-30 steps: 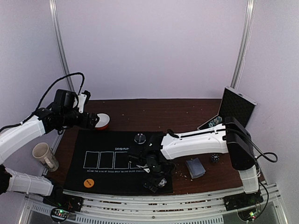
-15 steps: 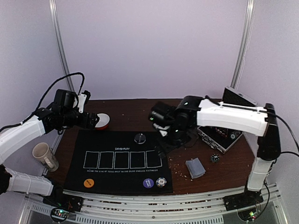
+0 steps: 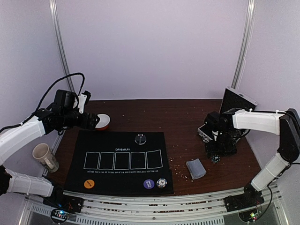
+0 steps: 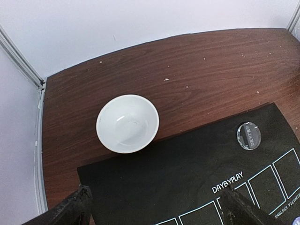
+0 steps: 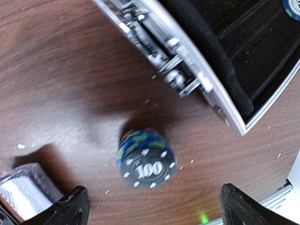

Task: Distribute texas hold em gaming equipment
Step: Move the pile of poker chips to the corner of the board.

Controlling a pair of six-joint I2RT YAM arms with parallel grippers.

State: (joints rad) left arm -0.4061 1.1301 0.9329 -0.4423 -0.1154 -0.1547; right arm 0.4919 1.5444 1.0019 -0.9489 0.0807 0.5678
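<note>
My right gripper is above the poker chips, with the stack midway between its open fingers, so next I should lower it around the sides of the stack and close.
A stack of poker chips with a black "100" chip on top stands on the wood beside the open case; it also shows in the top view. My right gripper hangs open above it, fingers wide to either side, empty; in the top view it is just over the stack. A grey-blue deck of cards lies to the left. On the black mat lie an orange chip, a purple-blue chip, a black-and-white chip and a clear disc. My left gripper is open and empty, raised over the mat's far left corner.
A red-and-white bowl sits on the wood at the mat's back left edge. A beige mug lies left of the mat. The case's lid stands upright at the right rear. Crumbs dot the wood.
My right arm has swung from the mat's front edge, back and across to the right, down over the chip stack by the case. The left arm has not moved.
</note>
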